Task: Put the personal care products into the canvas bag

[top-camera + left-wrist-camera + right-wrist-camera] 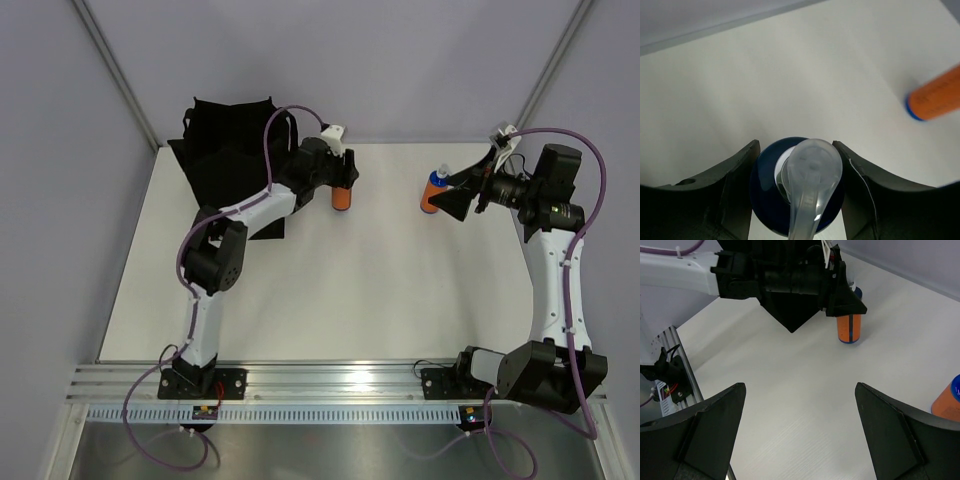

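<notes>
The orange bottle goes over the bag's opening (232, 130), to the left in the top view, next. My left gripper lifts it there, lowers it inside and releases.
The black canvas bag (232, 140) stands open at the far left of the table. My left gripper (345, 178) is shut on the blue top of an orange bottle (342, 198) that stands upright just right of the bag. In the left wrist view my fingers (735, 185) press both sides of its blue cap (765, 195) under a clear pump head. A second orange bottle (433, 190) stands to the right, also seen in the left wrist view (935, 95). My right gripper (455, 200) is open and empty beside it. The other bottles are out of sight.
The table (330, 290) is white with grey walls behind it. A metal rail (330, 385) runs along the near edge by both arm bases. In the right wrist view the left arm (690, 270) and held bottle (849, 327) lie ahead, and the second bottle (947, 402) is at the right edge.
</notes>
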Available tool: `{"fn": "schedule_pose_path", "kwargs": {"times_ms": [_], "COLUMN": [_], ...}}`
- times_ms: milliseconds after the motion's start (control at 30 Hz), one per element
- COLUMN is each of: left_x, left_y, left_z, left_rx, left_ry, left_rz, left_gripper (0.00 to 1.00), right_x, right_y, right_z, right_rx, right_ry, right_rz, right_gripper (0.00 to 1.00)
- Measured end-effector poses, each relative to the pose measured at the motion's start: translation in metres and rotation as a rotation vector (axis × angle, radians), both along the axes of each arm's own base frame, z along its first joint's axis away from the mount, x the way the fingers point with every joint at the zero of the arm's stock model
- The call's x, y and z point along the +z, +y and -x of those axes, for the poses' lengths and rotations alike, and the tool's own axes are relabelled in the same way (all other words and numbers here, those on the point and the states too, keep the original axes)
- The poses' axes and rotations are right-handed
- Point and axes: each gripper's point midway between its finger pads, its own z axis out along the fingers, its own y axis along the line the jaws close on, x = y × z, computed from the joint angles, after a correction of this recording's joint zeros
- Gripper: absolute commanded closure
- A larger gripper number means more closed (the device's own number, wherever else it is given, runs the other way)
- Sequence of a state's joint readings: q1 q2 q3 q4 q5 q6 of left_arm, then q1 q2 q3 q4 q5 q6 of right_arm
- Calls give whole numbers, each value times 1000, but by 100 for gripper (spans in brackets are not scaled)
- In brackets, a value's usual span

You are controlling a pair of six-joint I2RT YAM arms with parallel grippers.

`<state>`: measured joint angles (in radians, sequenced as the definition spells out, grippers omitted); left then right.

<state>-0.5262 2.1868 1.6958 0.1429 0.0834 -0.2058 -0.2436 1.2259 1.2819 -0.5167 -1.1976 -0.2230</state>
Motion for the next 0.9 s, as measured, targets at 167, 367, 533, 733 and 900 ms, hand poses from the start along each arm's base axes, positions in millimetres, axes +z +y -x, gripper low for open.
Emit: {"fn": "schedule_pose_path", "kwargs": {"times_ms": [167, 367, 533, 733, 900], "left_x": [77, 209, 281, 306, 296], "left_y": [-24, 19, 86, 172, 237], "left_z": [48, 79, 83, 66, 44], "left_rx": [-158, -185, -110, 68, 229], "left_ry": [-13, -127, -247, -317, -311], "left_rz": [91, 275, 339, 318, 286], "left_gripper": [100, 100, 100, 100, 100], "right_x": [-1, -5, -7, -11, -15], "right_y": [0, 0, -1, -2, -4], "right_z": [0, 0, -1, -4, -8], "right_rx": [-1, -4, -9, -9, -21], "right_ry": [0, 11, 10, 16, 28], "right_rz": [1, 0, 5, 7, 12], "right_gripper": [1, 0, 0, 1, 1]}}
